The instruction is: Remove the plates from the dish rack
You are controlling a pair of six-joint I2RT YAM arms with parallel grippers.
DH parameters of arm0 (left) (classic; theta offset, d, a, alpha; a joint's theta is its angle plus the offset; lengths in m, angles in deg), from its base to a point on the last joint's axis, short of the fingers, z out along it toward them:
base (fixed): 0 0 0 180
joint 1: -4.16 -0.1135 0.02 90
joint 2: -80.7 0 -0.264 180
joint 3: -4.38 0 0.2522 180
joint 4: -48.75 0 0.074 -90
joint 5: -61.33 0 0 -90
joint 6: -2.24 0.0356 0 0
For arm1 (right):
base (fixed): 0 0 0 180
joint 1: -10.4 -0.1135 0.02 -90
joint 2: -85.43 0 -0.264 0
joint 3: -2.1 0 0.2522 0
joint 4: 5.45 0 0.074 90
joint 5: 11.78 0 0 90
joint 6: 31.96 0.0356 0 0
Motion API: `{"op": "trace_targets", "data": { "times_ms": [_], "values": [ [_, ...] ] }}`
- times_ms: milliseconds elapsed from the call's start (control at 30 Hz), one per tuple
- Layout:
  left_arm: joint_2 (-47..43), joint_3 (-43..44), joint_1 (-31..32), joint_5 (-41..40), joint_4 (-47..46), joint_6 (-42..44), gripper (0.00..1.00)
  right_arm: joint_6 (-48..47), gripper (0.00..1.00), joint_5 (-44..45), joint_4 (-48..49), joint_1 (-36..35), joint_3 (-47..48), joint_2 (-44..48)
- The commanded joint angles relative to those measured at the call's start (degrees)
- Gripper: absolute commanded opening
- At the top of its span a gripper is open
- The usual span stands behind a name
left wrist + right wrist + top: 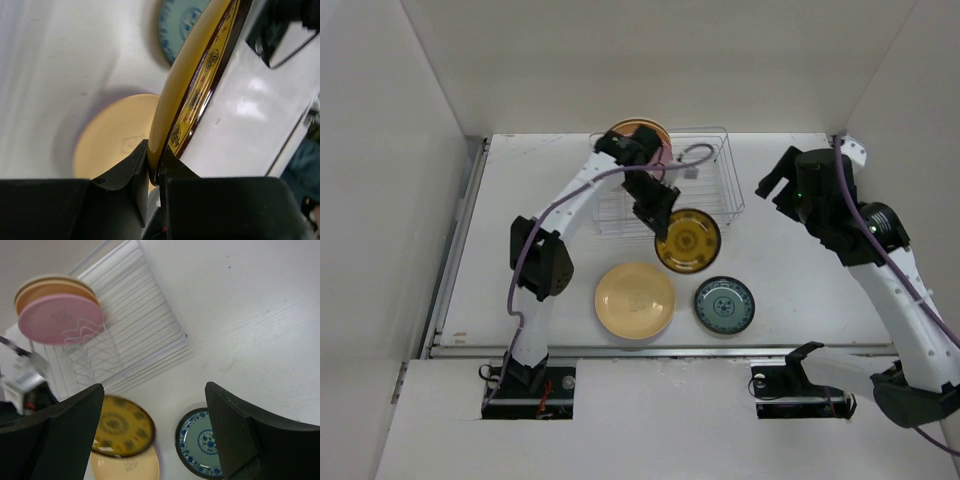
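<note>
The teal plate (pixel 724 305) (pixel 186 22) lies flat and bare, so next my left gripper will shift to the right in the top view and down and release the yellow-brown plate's rim above it.
My left gripper (pixel 658 213) is shut on the rim of the ornate yellow-brown plate (pixel 688 241) and holds it tilted in front of the dish rack (pixel 705 190). In the left wrist view the plate (pixel 192 95) runs edge-on from my jaws (pixel 156 172). A cream plate (pixel 635 300) and a teal plate (pixel 724 305) lie flat on the table. Pink (pixel 60 319) and orange-yellow plates (pixel 50 290) stand in the rack's far left end (pixel 638 135). My right gripper (pixel 155 440) is open and empty, high above the table right of the rack (pixel 135 330).
White walls enclose the table on the left, back and right. A metal rail (pixel 660 350) runs along the table's near edge. The left arm's purple cable (pixel 695 152) loops over the rack.
</note>
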Motion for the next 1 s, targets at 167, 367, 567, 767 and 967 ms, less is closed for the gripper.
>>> {"op": "trace_targets", "data": {
  "times_ms": [167, 367, 567, 767, 967],
  "values": [
    [4.1, -2.2, 17.7, -2.2, 3.1, 1.6, 0.0, 5.8, 0.88, 8.6, -5.5, -0.5, -3.7, 9.5],
    [12.5, 1.9, 21.1, -5.7, -0.4, -4.2, 0.0, 5.8, 0.88, 4.0, -4.1, -0.5, -6.5, 13.8],
    [12.5, 0.8, 21.7, -10.2, -8.8, -8.1, 0.0, 5.8, 0.88, 1.0, -3.5, -0.5, -9.5, 16.1],
    [14.5, 2.5, 21.7, -8.3, -10.7, -10.1, 0.0, 5.2, 0.88, -1.5, -3.5, -0.5, -10.7, 16.1],
    [15.9, 3.6, 21.7, -5.9, -9.4, -10.1, 0.07, 4.6, 0.88, -1.5, -3.5, -0.5, -11.3, 16.1]
  ]
}}
